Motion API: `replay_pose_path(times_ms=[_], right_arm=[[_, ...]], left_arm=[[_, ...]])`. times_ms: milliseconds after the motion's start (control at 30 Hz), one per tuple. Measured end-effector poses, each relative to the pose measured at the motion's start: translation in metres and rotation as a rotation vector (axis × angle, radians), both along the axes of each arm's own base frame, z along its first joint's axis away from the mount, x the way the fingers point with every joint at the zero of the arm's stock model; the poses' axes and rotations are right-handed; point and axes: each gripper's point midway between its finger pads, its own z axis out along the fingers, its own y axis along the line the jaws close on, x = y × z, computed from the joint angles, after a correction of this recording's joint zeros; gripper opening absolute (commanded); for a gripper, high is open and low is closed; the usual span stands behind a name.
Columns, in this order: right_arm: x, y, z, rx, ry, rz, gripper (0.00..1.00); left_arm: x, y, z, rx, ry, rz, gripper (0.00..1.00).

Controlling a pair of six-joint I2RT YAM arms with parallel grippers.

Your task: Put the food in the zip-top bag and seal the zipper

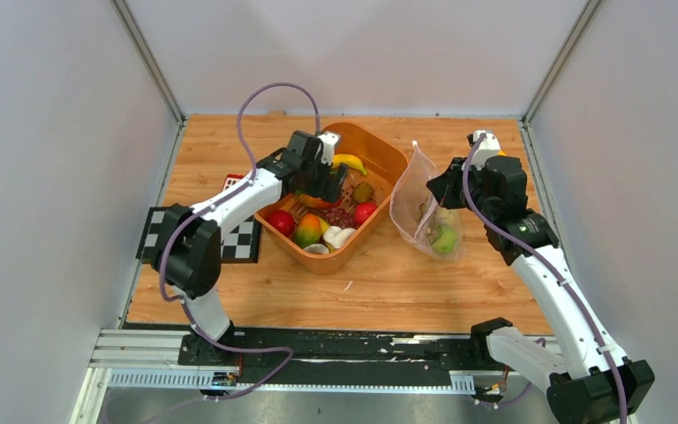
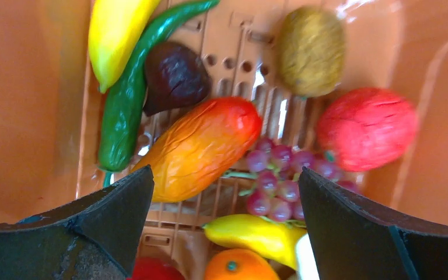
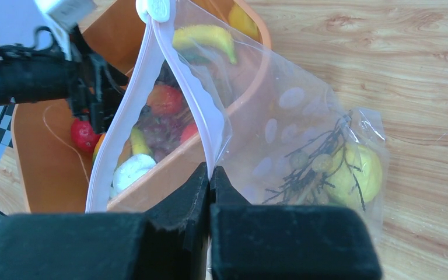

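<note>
My left gripper lowers into the basket [image 1: 387,155] onto the red-orange mango [image 1: 313,201] next, open fingers straddling the mango's yellow end, which still lies below my fingers.
The orange basket [image 1: 387,155] holds the food: a red-orange mango [image 2: 201,146], grapes [image 2: 280,175], a banana [image 2: 114,35], a kiwi [image 2: 310,49] and a red fruit [image 2: 366,128]. My left gripper [image 2: 224,175] is open and empty, still high over the mango and grapes; it also shows in the top view [image 1: 322,181]. The zip-top bag [image 1: 424,212] stands to the right of the basket with its mouth open. My right gripper [image 3: 210,172] is shut on the zipper [image 3: 192,99] edge and holds it up. A yellow-green fruit [image 3: 361,169] and a twiggy stem with nuts [image 3: 309,169] lie inside.
A green chilli [image 2: 125,99], a dark brown fruit [image 2: 174,76], a yellow fruit [image 2: 256,236] and an orange [image 2: 239,268] also lie in the basket. A checkerboard card [image 1: 240,240] sits left of it. Grey walls [image 1: 62,159] close in both sides and the back.
</note>
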Motion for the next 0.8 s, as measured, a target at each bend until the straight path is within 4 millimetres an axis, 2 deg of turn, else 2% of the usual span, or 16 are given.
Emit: replay_pose_path(times_ms=[133, 267, 400, 467, 567, 800], right_arm=[[0.000, 0.000, 0.000, 0.001, -0.001, 0.001, 0.00], [-0.001, 0.000, 0.001, 0.001, -0.001, 0.002, 0.00], [-0.001, 0.001, 0.001, 0.003, -0.001, 0.008, 0.00], [-0.001, 0.001, 0.001, 0.004, 0.000, 0.010, 0.00], [-0.001, 0.003, 0.000, 0.006, 0.002, 0.016, 0.00], [-0.002, 0.004, -0.001, 0.008, 0.005, 0.022, 0.00]], left_arm=[[-0.002, 0.017, -0.037, 0.141, 0.079, -0.005, 1.00], [-0.004, 0.025, -0.048, 0.217, 0.101, -0.036, 1.00], [0.006, 0.032, -0.057, 0.293, 0.103, -0.036, 0.99], [0.011, 0.037, -0.067, 0.334, 0.108, -0.020, 0.96], [0.010, 0.043, -0.080, 0.370, 0.132, -0.008, 0.87], [0.008, 0.046, -0.086, 0.384, 0.150, 0.006, 0.45]])
